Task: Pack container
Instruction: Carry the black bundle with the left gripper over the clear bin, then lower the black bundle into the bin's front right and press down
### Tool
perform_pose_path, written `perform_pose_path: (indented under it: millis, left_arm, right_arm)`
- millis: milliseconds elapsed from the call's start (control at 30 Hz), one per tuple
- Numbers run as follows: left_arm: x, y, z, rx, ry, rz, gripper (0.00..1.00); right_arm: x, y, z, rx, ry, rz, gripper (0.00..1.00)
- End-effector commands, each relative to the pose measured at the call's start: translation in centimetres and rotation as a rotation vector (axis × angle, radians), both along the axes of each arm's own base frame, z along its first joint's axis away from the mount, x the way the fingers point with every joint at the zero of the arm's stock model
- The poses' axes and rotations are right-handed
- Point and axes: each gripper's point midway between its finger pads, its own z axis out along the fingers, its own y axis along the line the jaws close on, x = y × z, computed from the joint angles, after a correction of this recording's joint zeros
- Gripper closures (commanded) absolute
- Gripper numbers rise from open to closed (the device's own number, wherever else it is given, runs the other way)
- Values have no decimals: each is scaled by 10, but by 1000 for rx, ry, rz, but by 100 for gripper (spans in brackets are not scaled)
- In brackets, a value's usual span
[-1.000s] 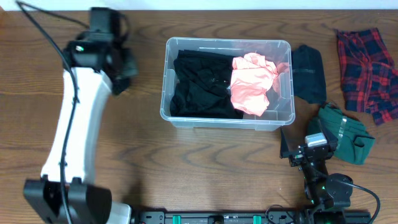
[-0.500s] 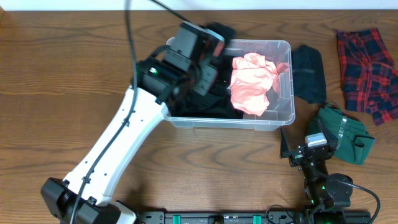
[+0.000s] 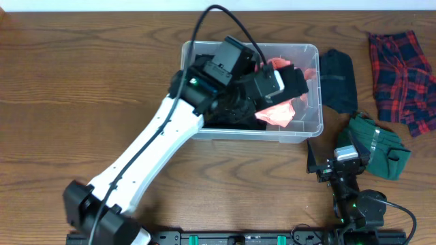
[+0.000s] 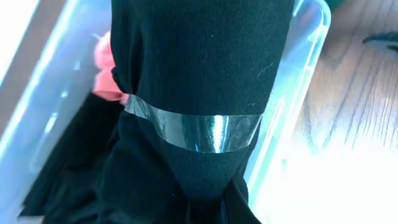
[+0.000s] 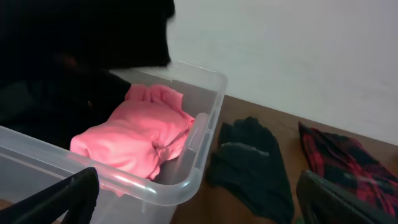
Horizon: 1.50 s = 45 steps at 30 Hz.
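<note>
My left gripper lowers the folded black garment at the bin's near corner [image 3: 304, 124] by the green garment next, then releases, since it still hangs above the bin's rim.
The container [image 3: 303, 135] is a clear plastic bin at the table's centre back; it also shows in the left wrist view [image 4: 301, 81] and the right wrist view [image 5: 186, 180]. It holds black clothing [image 3: 231, 114] on the left and a pink garment [image 3: 278, 112] on the right. My left gripper [image 3: 274, 82] is over the bin, shut on a folded black garment [image 3: 294, 83] with a clear tape band; the garment [image 4: 205, 62] fills its wrist view and hides the jaws. My right gripper [image 5: 199, 199] is open and empty, low at the front right.
A dark garment [image 3: 338, 80] lies just right of the bin. A red plaid shirt [image 3: 402, 71] lies at the back right. A green garment [image 3: 381, 146] lies beside my right gripper [image 3: 330, 162]. The left arm stretches diagonally from the front left.
My left arm has swung from the back left across to the bin, carrying the black garment to above the pink one. The right arm has not moved.
</note>
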Motion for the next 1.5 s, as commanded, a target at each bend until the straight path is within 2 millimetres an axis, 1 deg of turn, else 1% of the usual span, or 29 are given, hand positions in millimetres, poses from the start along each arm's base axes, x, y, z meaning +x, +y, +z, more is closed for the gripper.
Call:
perform_pose_path:
  millis: [0,167,400,467,633,733,800,833,900,1000,1067,1167,1233,1333,1400,1467]
  left_arm:
    - [-1,-17,-22,9,17,-69,94]
    - [3,-33,-41,18,24,-89,94]
    - [1,-36,-50,30,41,-97,94]
    - [0,-37,-51,29,49,-91,89]
    - [-1,-36,-52,26,70,-66,66]
    - [-3,-34,-53,33,79,-65,58]
    - [-4,-34,-54,37,83,-65,48]
    - [-4,-33,-54,38,85,-65,45]
    - [-4,-33,-54,38,84,-65,43]
    - [-2,-35,-48,24,68,-66,44]
    - [-2,-38,-41,6,51,-66,55]
    - [-2,-45,-29,-36,40,-38,69]
    - [-2,-50,-24,-79,72,28,80]
    - [-3,-52,-23,-133,181,185,81]
    - [-2,-53,-23,-166,244,284,94]
    - [4,-54,-20,-208,280,391,94]
  right_arm:
    - [0,1,0,10,2,1,1]
    - [0,1,0,10,2,1,1]
    - [0,1,0,10,2,1,1]
    - [0,1,0,10,2,1,1]
    - [0,1,0,10,2,1,1]
    - [0,1,0,10,2,1,1]
    - [0,1,0,10,2,1,1]
    - [0,1,0,10,2,1,1]
    - [0,1,0,10,2,1,1]
    - [0,1,0,10,2,1,1]
    - [0,1,0,10,2,1,1]
    - [0,1,0,10,2,1,1]
    - [0,1,0,10,2,1,1]
    - [0,1,0,10,2,1,1]
    - [0,1,0,10,2,1,1]
    - [0,1,0,10,2,1,1]
